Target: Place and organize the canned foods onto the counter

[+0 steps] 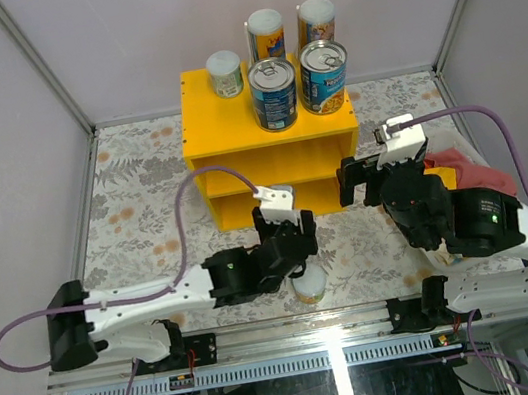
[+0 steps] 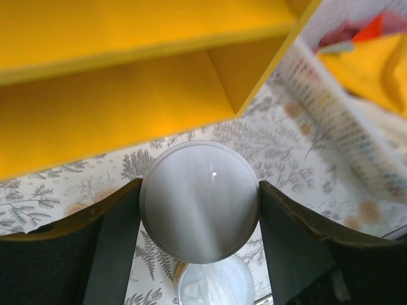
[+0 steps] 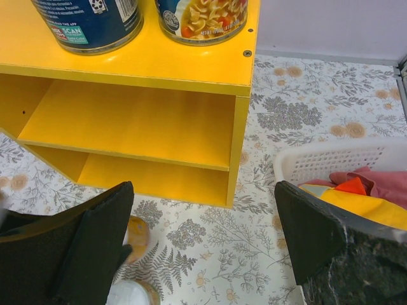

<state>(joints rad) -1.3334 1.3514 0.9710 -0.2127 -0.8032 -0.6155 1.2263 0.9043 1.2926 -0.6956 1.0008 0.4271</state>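
Note:
I should next lift my left gripper outward, then lower and release the held can on the bare part of the yellow shelf's top before the small can [image 1: 230,125], above and outward.
The yellow counter [image 1: 271,151] stands at the middle back. On its top are two wide blue tins [image 1: 274,94] [image 1: 324,76], two tall cans [image 1: 266,33] [image 1: 315,19] and a small can [image 1: 224,73]. My left gripper [image 1: 284,216] is in front of the counter's open compartments, shut on a small white-lidded can [image 2: 199,200], with both fingers [image 2: 114,241] against its sides. Another small can [image 1: 309,286] stands on the table beneath it. My right gripper [image 3: 203,235] hangs open and empty by the counter's right front corner [image 3: 238,159].
A white basket [image 3: 337,162] with red and yellow cloth sits right of the counter, close to my right arm. A floral cloth covers the table [image 1: 144,207]. Grey walls with metal posts close in the back and sides.

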